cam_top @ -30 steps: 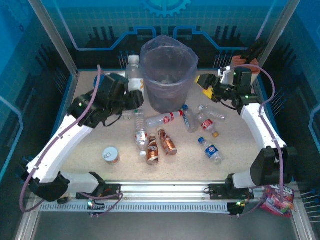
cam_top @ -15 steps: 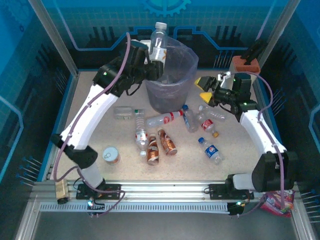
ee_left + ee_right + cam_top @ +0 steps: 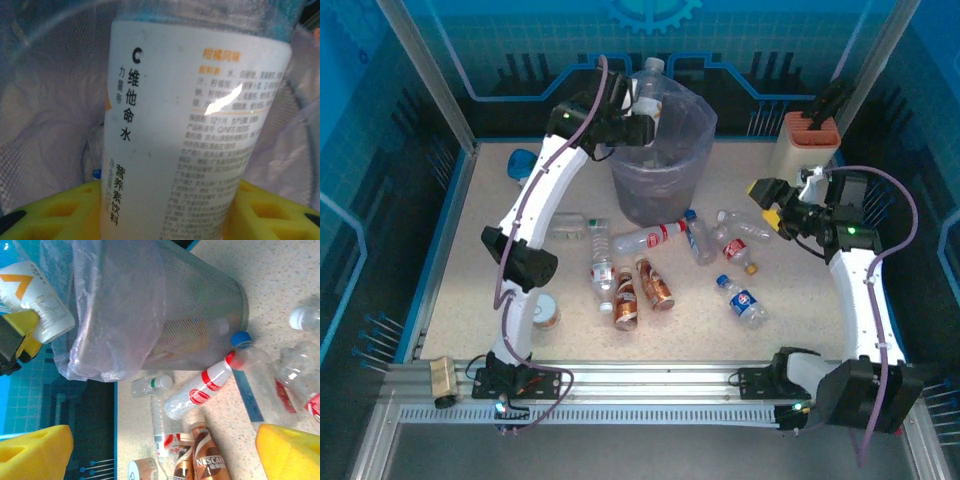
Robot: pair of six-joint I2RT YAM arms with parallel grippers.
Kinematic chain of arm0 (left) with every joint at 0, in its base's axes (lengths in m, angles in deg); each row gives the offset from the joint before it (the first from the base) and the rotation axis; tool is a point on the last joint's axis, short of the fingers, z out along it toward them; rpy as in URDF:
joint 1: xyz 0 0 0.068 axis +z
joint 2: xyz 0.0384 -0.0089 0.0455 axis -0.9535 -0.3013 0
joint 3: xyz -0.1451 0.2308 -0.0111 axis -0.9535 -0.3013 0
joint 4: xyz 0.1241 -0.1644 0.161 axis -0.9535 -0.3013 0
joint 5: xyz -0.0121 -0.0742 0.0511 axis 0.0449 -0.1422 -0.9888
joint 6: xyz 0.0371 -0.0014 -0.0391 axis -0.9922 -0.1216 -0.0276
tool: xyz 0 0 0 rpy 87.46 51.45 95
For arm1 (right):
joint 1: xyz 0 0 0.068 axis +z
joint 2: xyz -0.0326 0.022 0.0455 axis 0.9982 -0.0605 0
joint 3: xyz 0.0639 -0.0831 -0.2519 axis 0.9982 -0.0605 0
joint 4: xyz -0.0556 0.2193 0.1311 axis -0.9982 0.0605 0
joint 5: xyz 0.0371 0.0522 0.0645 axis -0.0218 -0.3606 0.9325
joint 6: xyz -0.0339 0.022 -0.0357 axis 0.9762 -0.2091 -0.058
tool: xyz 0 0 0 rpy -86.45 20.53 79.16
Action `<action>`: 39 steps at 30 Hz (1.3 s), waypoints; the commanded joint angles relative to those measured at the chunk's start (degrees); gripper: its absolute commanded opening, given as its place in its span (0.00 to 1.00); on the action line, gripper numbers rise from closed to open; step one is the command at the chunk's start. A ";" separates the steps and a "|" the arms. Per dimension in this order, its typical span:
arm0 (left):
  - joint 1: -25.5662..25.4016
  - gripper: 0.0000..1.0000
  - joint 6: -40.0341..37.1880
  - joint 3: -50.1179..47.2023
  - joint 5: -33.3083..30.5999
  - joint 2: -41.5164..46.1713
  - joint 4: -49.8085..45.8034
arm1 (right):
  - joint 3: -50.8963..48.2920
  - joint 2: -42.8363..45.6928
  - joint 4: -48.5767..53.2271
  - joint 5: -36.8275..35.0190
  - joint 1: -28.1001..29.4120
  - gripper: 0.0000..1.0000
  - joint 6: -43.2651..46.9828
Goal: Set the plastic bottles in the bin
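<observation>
My left gripper lowers toward the middle of the bag next and releases the white-labelled bottle (image 3: 646, 88) inside, as the bin's opening (image 3: 678, 128) lies just below my left gripper.
My left gripper (image 3: 636, 112) is raised at the bin's left rim and shut on a white-labelled plastic bottle (image 3: 646, 88), cap up, over the opening. Up close, the bottle (image 3: 190, 125) sits clamped between the yellow fingers (image 3: 55, 212), with the liner behind it. The bin (image 3: 660, 150) is a grey mesh bucket with a purplish bag. Several plastic bottles lie in front of it: a red-labelled one (image 3: 650, 238), two copper-brown ones (image 3: 658, 285), a blue-labelled one (image 3: 746, 302). My right gripper (image 3: 772, 203) hangs open to the bin's right, above the table, nothing between its fingers (image 3: 35, 452).
A short tin (image 3: 542, 312) stands at the front left. A beige block with an orange top (image 3: 805, 140) is at the back right. A clear bottle (image 3: 565, 225) lies left of the bin. A blue object (image 3: 523, 163) sits at the back left.
The left arm carried the white-labelled bottle from beside the bin to above its rim. The right arm drew back to the right, still open.
</observation>
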 commanded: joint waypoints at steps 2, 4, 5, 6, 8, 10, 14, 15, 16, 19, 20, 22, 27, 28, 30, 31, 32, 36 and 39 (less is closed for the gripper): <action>0.19 0.27 -1.11 2.54 3.52 -2.00 -2.52 | -0.49 0.95 5.67 -0.12 -1.09 0.95 4.33; 0.21 0.28 -1.60 2.49 3.46 -2.78 -3.35 | -1.04 1.10 6.57 -1.02 -1.26 0.95 5.03; 0.23 0.30 -1.81 2.43 3.46 -3.12 -3.71 | -1.45 1.34 7.10 -1.69 -1.36 0.95 5.44; 0.33 0.32 -2.03 2.43 3.53 -3.43 -3.88 | -1.81 1.49 7.61 -2.40 -1.52 0.95 5.88; 0.46 0.41 -2.42 2.48 3.73 -4.00 -4.24 | -2.65 1.87 8.51 -3.68 -1.54 0.95 6.76; 0.42 0.50 -2.70 2.37 3.90 -4.36 -4.34 | -3.33 2.19 9.33 -4.71 -1.76 0.95 7.50; 0.46 0.65 -2.80 2.29 4.58 -4.31 -3.99 | -4.13 2.68 10.64 -6.34 -1.86 0.96 8.86; 0.49 0.69 -2.78 2.35 4.67 -4.25 -3.77 | -4.04 2.77 11.13 -6.95 -1.83 0.96 9.36; 0.46 0.71 -2.87 2.36 4.78 -4.22 -3.57 | -3.91 2.85 11.57 -7.67 -1.81 0.96 10.04; 0.41 0.79 -2.65 2.30 5.09 -4.12 -2.78 | -2.47 2.80 14.57 -10.90 -1.82 0.96 13.66; 0.48 0.81 -2.61 2.33 5.27 -4.09 -2.48 | -1.89 2.77 15.88 -12.25 -1.88 0.96 14.83; 0.42 0.81 -2.43 2.34 5.44 -3.98 -1.98 | -1.27 2.94 17.73 -14.04 -1.87 0.96 16.69; 0.43 0.81 -2.09 2.33 5.79 -3.51 -0.57 | -1.51 3.52 21.84 -20.04 -0.20 0.96 18.97; 0.46 0.81 -1.91 2.45 5.88 -3.25 -0.27 | -1.47 3.54 22.93 -22.25 0.85 0.95 19.27; 0.44 0.81 -1.69 2.45 6.05 -2.67 0.36 | -1.42 3.48 24.96 -26.40 3.85 0.95 19.42; 0.49 0.81 -1.56 2.43 6.21 -2.32 0.78 | -1.45 3.35 25.95 -28.39 5.83 0.95 19.59; 0.47 0.81 -1.48 2.41 6.36 -1.86 1.22 | -1.57 3.02 27.15 -30.48 7.80 0.95 19.50; 0.47 0.82 -1.16 2.41 6.63 -0.04 3.02 | -3.20 1.87 29.76 -35.76 13.72 0.95 18.72; 0.44 0.87 -1.21 2.34 6.50 1.73 4.28 | -5.29 1.04 30.40 -37.96 17.23 0.95 17.21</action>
